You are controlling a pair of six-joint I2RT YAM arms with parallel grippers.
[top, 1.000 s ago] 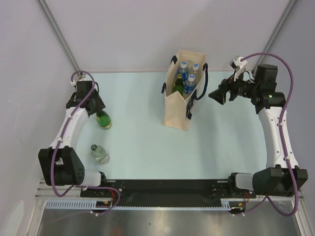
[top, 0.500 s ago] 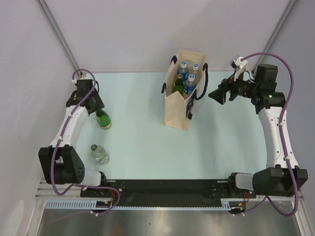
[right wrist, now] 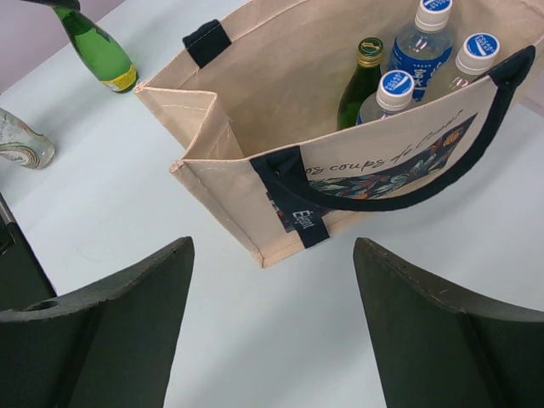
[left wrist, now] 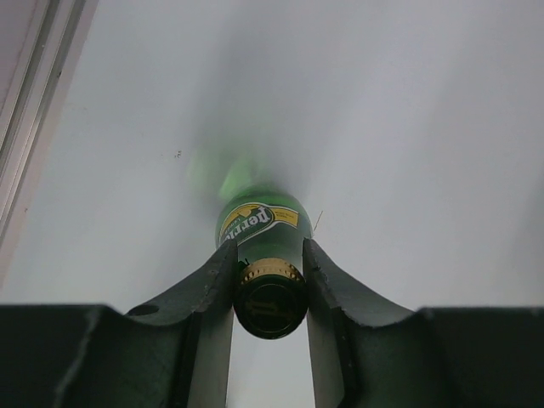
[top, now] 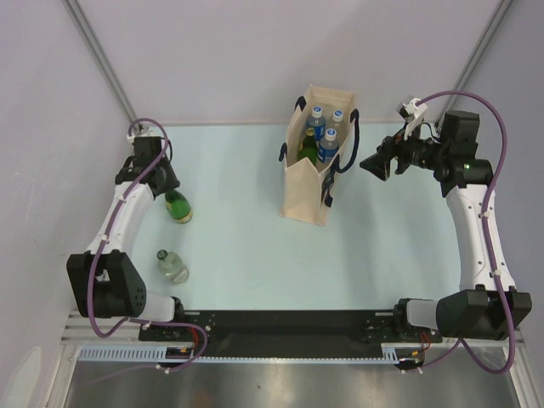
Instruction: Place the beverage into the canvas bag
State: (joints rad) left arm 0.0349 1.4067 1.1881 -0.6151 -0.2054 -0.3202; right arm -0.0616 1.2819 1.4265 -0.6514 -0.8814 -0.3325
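Observation:
The left gripper carries the Perrier bottle (top: pixel 178 207) toward the bag next and releases it there. The tabletop before the bag's near end (top: pixel 296 245) is bare.
The beige canvas bag (top: pixel 312 170) with navy handles stands upright at the back middle of the table; it also shows in the right wrist view (right wrist: pixel 280 110). It holds several bottles: blue-capped water bottles (top: pixel 328 140) and a green one (right wrist: pixel 361 81). A green Perrier bottle (top: pixel 178 207) stands tilted at the left. My left gripper (left wrist: pixel 269 272) is shut on its neck, just below the cap (left wrist: pixel 270 304). A clear bottle (top: pixel 172 267) stands upright on the table nearer the front left. My right gripper (top: pixel 376 166) is open and empty, raised to the right of the bag.
The table's left edge with a metal rail (left wrist: pixel 25 127) runs close beside the left gripper. Grey walls enclose the back and sides. Both arm bases sit on the black bar (top: pixel 289 323) at the near edge.
The left wrist has barely moved while its gripper closed on the green bottle's neck. The right arm and the bag have not moved.

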